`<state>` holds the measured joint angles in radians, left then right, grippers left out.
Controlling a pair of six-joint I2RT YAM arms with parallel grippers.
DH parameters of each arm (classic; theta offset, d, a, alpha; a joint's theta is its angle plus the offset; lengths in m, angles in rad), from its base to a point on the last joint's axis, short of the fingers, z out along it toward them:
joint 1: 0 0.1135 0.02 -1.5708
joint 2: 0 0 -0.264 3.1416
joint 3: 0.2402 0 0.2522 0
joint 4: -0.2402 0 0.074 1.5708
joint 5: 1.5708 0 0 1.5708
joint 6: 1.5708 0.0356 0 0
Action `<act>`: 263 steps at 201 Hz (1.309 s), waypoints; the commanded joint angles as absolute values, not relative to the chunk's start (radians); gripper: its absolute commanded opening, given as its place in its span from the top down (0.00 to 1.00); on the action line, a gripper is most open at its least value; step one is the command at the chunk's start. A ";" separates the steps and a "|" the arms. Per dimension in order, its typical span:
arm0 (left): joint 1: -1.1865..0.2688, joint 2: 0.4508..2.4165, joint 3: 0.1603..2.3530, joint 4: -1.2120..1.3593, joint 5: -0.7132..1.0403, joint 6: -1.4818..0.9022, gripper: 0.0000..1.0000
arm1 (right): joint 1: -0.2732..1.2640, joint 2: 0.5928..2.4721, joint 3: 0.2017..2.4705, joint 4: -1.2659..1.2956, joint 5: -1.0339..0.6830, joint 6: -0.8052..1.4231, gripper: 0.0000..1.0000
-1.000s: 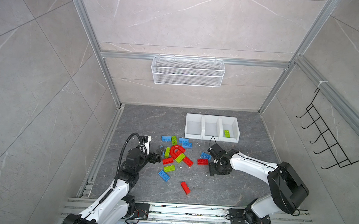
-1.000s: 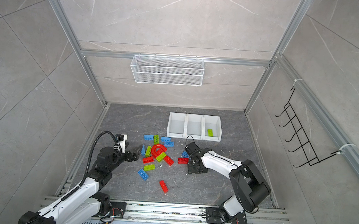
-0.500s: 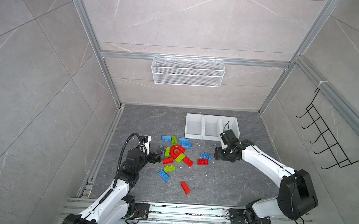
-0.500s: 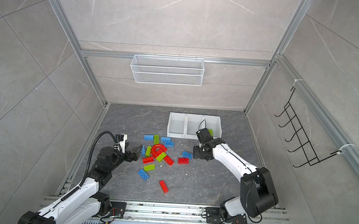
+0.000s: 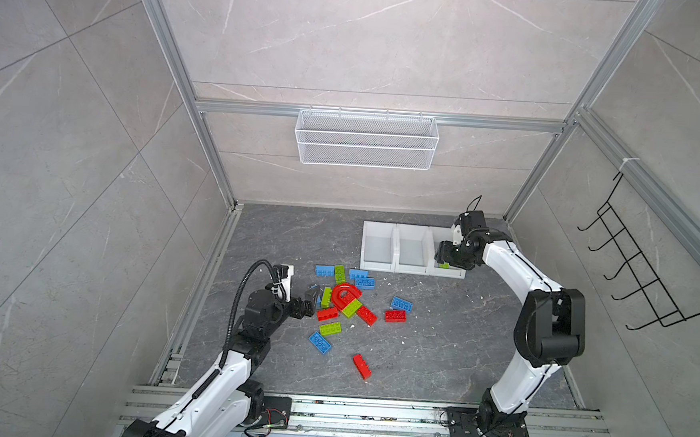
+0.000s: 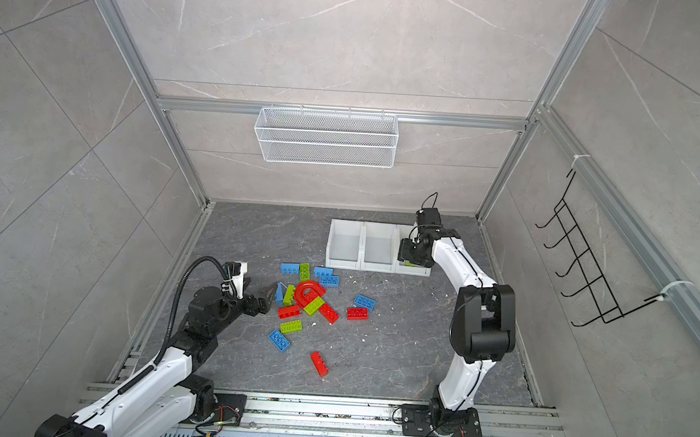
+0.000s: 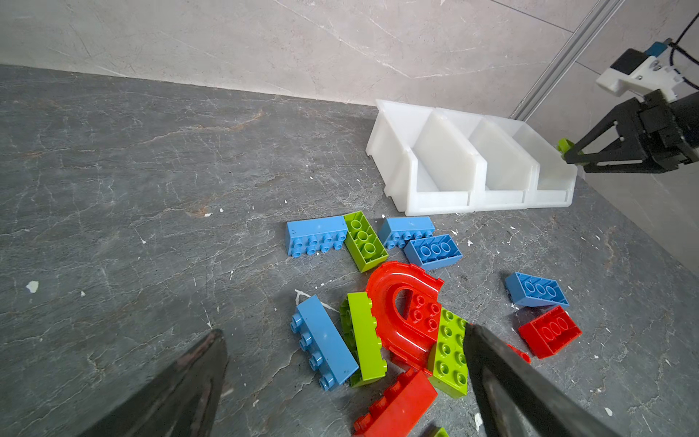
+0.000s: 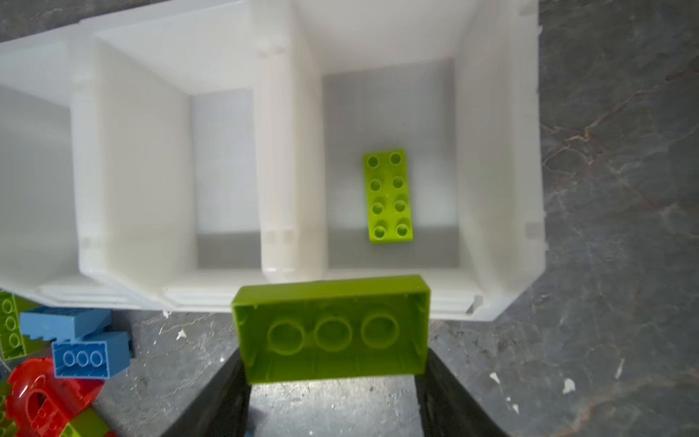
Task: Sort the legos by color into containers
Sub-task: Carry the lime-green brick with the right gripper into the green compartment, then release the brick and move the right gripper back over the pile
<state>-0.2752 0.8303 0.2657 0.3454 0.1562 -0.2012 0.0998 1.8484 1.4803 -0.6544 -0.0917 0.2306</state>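
Observation:
The container with the green brick lies outward of my right gripper. My right gripper should move gently outward past the container's front rim and let go of the matching lime green lego.
My right gripper is shut on a lime green lego, hollow underside toward the wrist camera. It hangs over the front rim of the rightmost of the three white containers. Another green brick lies inside that bin; the two other bins look empty. In both top views the right gripper covers the bin's front. Red, blue and green legos, including a red arch, lie scattered on the floor. My left gripper stands open at the pile's left edge, holding nothing.
A white wire mesh basket hangs on the back wall. A black hook rack sticks out from the right wall. A lone red brick lies nearer the front rail. Small white crumbs dot the dark floor.
My right gripper rose from the floor beside the pile and carried the green brick back and right to the rightmost container. The left arm stayed still.

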 commanded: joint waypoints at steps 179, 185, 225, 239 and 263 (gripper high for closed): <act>-0.277 0.757 0.249 0.329 0.073 -0.174 0.00 | 0.072 1.650 1.361 -0.575 -0.232 0.248 0.12; -0.277 0.752 0.247 0.328 0.072 -0.175 0.00 | 0.088 1.611 1.321 -0.567 -0.229 0.250 0.13; -0.276 0.758 0.256 0.318 0.068 -0.175 0.00 | 0.226 1.409 1.094 -0.542 -0.192 0.296 0.13; -0.277 0.747 0.258 0.304 0.057 -0.175 0.00 | 0.295 1.370 1.044 -0.544 -0.153 0.312 0.13; -0.277 0.696 0.252 0.271 0.038 -0.172 0.00 | 0.375 1.328 0.991 -0.555 -0.119 0.344 0.12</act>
<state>-0.2752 0.7490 0.2481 0.2874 0.0639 -0.1970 0.3180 1.3666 1.0451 -0.5495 -0.1749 0.2928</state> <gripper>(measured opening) 0.996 0.871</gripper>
